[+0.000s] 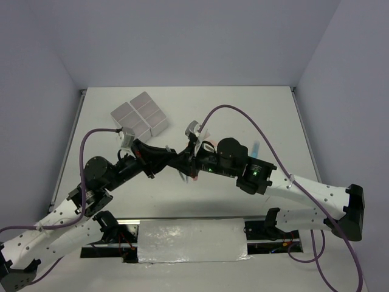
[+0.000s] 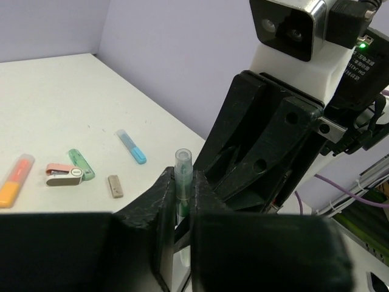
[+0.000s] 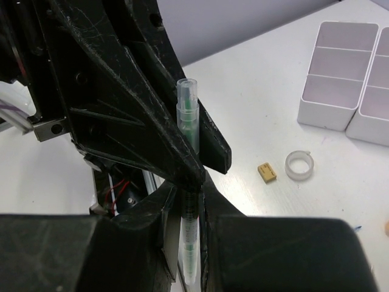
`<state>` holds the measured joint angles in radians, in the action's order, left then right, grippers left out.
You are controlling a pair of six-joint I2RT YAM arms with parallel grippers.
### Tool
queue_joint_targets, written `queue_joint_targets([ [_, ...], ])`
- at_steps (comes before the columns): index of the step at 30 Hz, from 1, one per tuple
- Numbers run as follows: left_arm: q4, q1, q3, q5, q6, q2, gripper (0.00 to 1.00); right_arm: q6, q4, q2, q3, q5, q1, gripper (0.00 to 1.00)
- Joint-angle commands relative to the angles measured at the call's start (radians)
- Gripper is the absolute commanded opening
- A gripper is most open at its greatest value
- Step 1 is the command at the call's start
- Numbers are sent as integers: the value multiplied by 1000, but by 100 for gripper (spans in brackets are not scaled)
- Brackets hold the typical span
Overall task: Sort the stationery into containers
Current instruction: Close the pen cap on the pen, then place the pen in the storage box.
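Observation:
Open sections at the white containers' far end (image 1: 123,113) can take the clear pen. My left gripper should swing outward over it next, turning away from my right gripper.
A clear pen with green ink (image 2: 183,167) stands upright between both grippers. My left gripper (image 2: 182,198) is shut on one part of it, and my right gripper (image 3: 191,194) is shut on its lower barrel (image 3: 188,121). The two grippers meet tip to tip over the table's middle (image 1: 179,159). The white containers (image 1: 141,115) stand at the back left, and at the back right in the right wrist view (image 3: 340,79). On the table lie an orange marker (image 2: 15,181), a pink stapler (image 2: 64,174), a green marker (image 2: 81,164), a light blue marker (image 2: 132,147) and a grey eraser (image 2: 115,186).
A tan eraser (image 3: 267,172) and a clear tape ring (image 3: 299,165) lie side by side in front of the containers. Purple cables arc over both arms. The table's back wall and side walls close the space.

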<state>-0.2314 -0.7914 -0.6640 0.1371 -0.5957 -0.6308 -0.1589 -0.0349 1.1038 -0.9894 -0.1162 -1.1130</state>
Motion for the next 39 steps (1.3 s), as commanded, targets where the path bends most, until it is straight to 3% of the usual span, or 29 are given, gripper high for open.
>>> queue_joint_targets([
  [1,-6,0,-32,-27,22,-6,10,18,-76,-1,5,-30,-21,0],
  [2,-8,0,-32,-28,23,-10,0,19,-82,-1,9,-34,-21,3],
  [3,-8,0,-32,-37,28,-15,0,19,-91,-4,17,-42,-21,14],
  [4,-17,0,-29,-42,39,-23,0,13,-118,-18,43,-40,-21,49],
  [6,-19,0,-19,-109,66,-27,0,7,-131,-41,87,-37,-19,99],
  [8,13,0,-20,-198,91,-36,0,4,-116,-97,116,2,-16,100],
  [12,55,0,-51,-599,96,-119,0,-16,-77,-240,237,172,-15,100],
  [17,-12,14,-163,-974,209,-299,0,-76,-42,-447,362,279,-11,100],
  [19,-109,72,-204,-1086,290,-392,0,-93,-7,-510,391,288,-11,100],
  [23,-146,350,-290,-1018,245,-548,0,-106,23,-584,432,274,-11,100],
  [26,-164,441,-361,-987,273,-642,0,-107,26,-610,445,259,-11,100],
  [39,-341,557,-496,-993,439,-928,0,-105,-25,-519,452,171,-11,100],
])
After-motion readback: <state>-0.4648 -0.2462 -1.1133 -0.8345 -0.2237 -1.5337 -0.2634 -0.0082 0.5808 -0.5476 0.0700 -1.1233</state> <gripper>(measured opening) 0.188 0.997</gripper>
